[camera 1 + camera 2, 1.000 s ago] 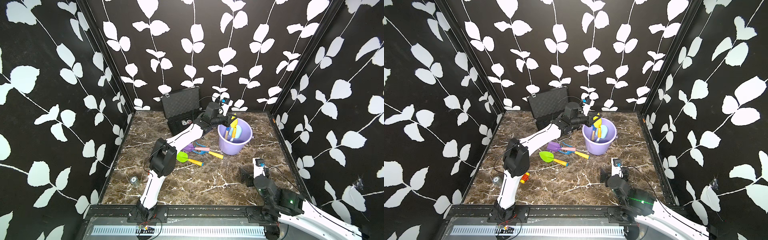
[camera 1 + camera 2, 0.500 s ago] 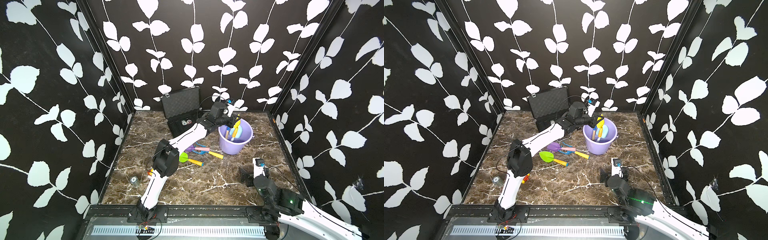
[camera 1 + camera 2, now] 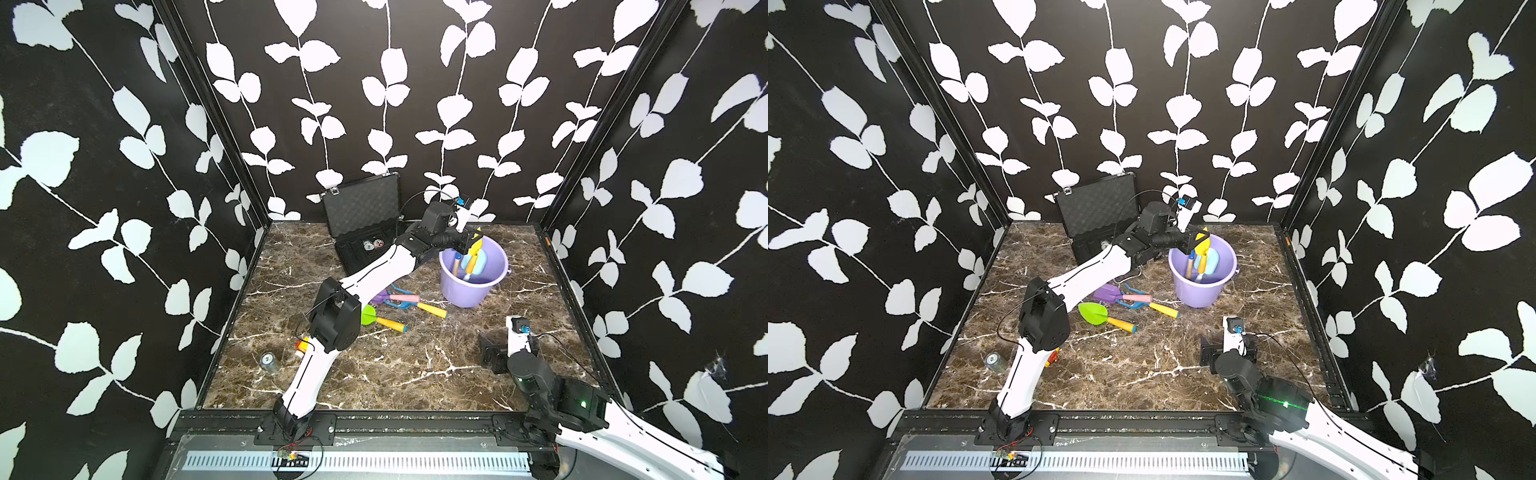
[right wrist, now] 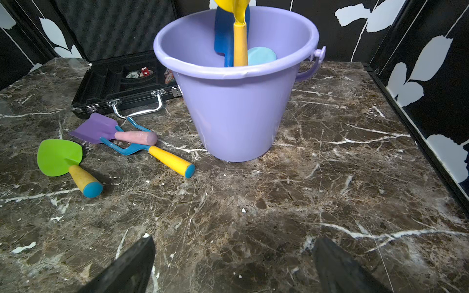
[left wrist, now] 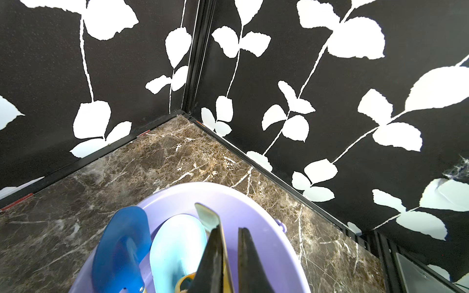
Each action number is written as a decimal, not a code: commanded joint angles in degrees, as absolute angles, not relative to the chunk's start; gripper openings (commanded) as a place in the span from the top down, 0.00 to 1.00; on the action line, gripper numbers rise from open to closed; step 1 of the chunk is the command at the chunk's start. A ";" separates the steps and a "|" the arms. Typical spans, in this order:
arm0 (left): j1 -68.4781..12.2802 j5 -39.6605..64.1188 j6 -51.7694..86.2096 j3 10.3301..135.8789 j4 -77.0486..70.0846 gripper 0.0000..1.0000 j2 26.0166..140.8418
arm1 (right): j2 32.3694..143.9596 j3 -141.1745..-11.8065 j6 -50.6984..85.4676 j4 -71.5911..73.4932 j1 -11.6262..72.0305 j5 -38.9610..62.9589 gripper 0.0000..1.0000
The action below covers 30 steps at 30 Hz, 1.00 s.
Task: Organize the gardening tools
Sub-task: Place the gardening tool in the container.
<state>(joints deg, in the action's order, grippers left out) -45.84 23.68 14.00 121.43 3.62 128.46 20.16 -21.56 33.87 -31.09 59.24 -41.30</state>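
The blade of the yellow spade is still above the bucket's rim. My left gripper needs to go down next into the purple bucket's opening [image 5: 258,217] beside the pale-blue scoop [image 5: 177,248] and let go of the yellow spade.
My left gripper [image 3: 471,244] [image 5: 229,232] hangs over the purple bucket [image 3: 469,291] [image 5: 256,213], shut on a yellow spade [image 3: 1202,245] [image 5: 207,215]. The spade's handle [image 4: 240,43] points down into the bucket. A blue spade [image 5: 121,248] and a pale-blue scoop [image 5: 177,248] stand inside. On the marble left of the bucket lie three more gardening tools: a purple spade [image 4: 96,128], a blue claw rake [image 4: 142,149] and a green spade [image 4: 59,157]. My right gripper [image 3: 492,353] [image 4: 234,243] rests low at the front right, open and holding nothing.
An open black case [image 3: 361,216] with round chips stands at the back, left of the bucket. A yellow-and-red toy block car [image 3: 302,347] shows beside the left arm. A small tin [image 3: 269,360] lies near the left wall. Patterned walls close in three sides.
My left gripper has carried the yellow spade slightly to the right, still over the bucket's opening, and the bucket has shifted slightly right too. The right arm has not moved.
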 commanded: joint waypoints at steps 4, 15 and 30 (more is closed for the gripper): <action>-46.79 27.37 16.64 119.97 3.85 1.00 125.57 | 23.14 -22.25 34.44 -28.51 59.09 -40.85 0.01; -47.29 26.61 15.04 119.91 4.83 1.00 126.01 | 24.31 -22.41 35.07 -28.31 59.06 -40.17 0.01; -47.33 20.31 8.84 122.30 10.10 0.79 130.90 | 23.45 -22.16 34.65 -28.65 59.07 -39.67 0.01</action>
